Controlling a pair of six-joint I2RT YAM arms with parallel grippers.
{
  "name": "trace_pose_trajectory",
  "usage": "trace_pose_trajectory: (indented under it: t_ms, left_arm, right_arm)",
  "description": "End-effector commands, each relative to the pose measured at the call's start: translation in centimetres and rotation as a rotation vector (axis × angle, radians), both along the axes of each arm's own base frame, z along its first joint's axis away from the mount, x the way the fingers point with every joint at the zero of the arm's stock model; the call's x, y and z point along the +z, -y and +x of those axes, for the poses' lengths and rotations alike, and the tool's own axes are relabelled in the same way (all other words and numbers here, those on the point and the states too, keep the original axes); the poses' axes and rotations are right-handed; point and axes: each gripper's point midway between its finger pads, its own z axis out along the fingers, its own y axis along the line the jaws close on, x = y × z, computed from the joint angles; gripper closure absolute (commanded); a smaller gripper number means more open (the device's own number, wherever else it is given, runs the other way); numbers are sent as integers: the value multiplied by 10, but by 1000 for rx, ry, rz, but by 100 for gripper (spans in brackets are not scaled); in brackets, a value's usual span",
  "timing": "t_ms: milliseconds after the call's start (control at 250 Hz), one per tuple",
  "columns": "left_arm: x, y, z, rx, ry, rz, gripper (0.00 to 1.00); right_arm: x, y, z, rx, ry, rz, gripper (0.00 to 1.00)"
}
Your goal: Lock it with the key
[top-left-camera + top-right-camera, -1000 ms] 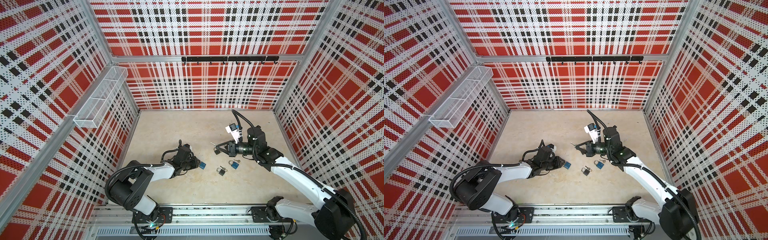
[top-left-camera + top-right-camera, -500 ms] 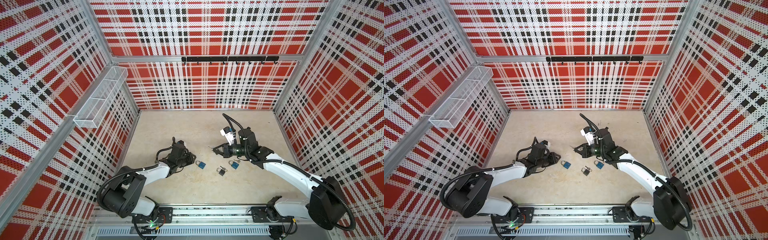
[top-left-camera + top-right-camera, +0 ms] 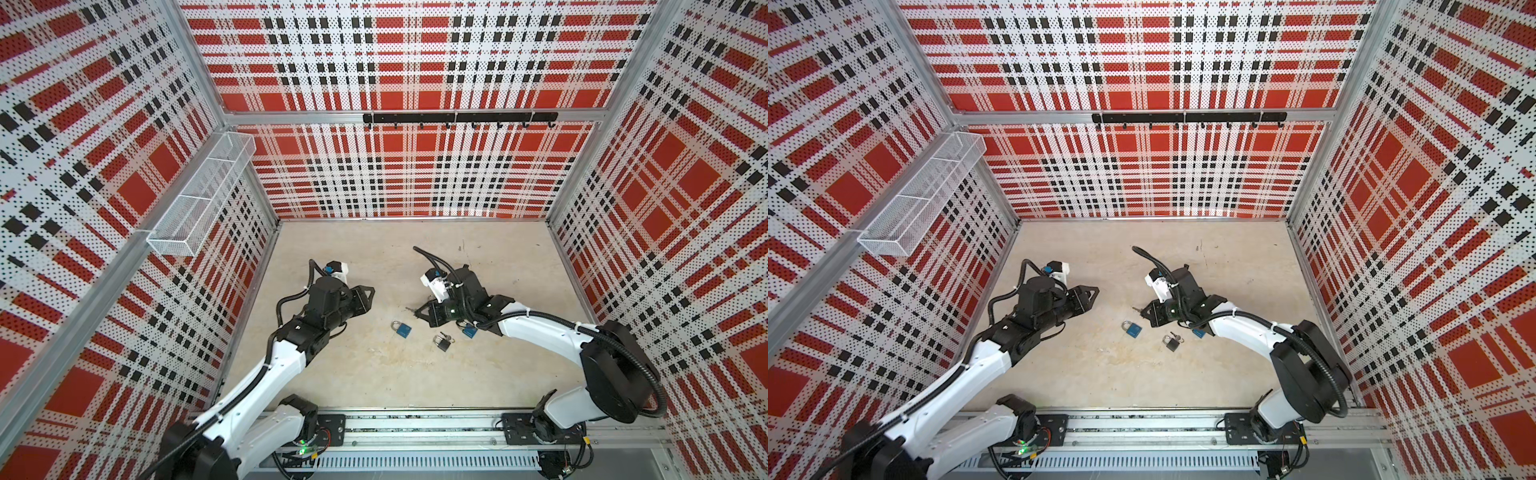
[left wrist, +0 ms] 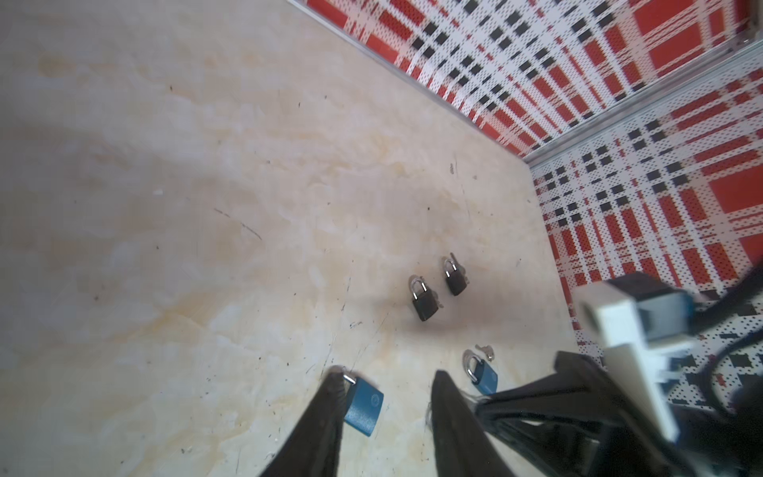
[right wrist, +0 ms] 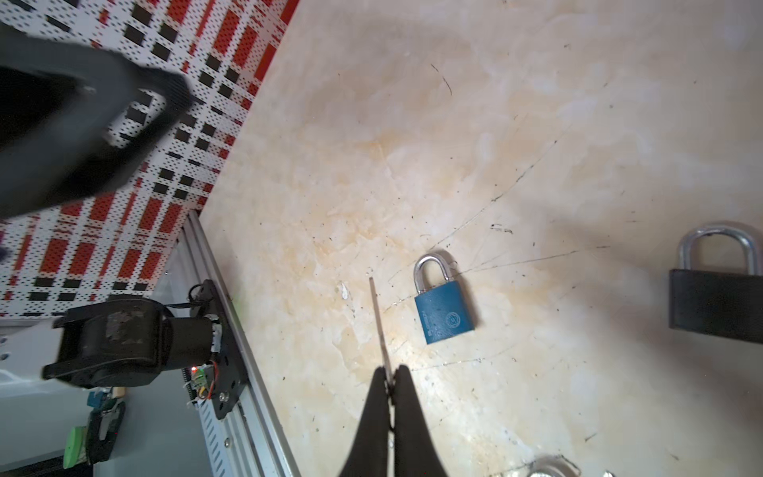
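Observation:
The robot's right gripper next needs to go down to the tabletop (image 3: 409, 321) (image 5: 480, 303) beside the blue padlock's far edge below it and let go of the key, because the padlock's shackle is shut.
A blue padlock (image 3: 401, 329) (image 3: 1133, 329) lies flat on the beige table with its shackle shut, in both top views. My left gripper (image 3: 369, 294) (image 3: 1094, 293) is open and empty, to the left of and behind that padlock. In the left wrist view the padlock (image 4: 363, 406) shows just beside one finger (image 4: 328, 417) of the gripper (image 4: 386, 382). My right gripper (image 3: 419, 312) (image 5: 390, 373) is shut on the key (image 5: 377, 322) (image 3: 409, 309), whose thin blade sticks out past the fingertips. The blade ends a little short of the blue padlock (image 5: 441, 305).
A black padlock (image 3: 444, 341) with a key beside it lies in front of the right gripper. A second blue padlock (image 3: 469, 331) is half under the right arm. The left wrist view shows two black padlocks (image 4: 423, 299) (image 4: 454, 278). A wire basket (image 3: 199, 199) hangs on the left wall.
My left gripper let go of the blue padlock, opened and drew back to the left and rear. The right gripper, still shut on the key, moved left and forward.

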Motion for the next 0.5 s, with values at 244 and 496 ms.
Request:
trace_pose_trajectory:
  t_ms: [244,496]
  left_arm:
    - [17,-19,-22,34,0,28,59]
    - [14,-21,-24,39,-15,27,59]
  right_arm:
    - [-38,-23,23,-35,53,-68,100]
    - [-60,-23,31,-56,43,-119,100]
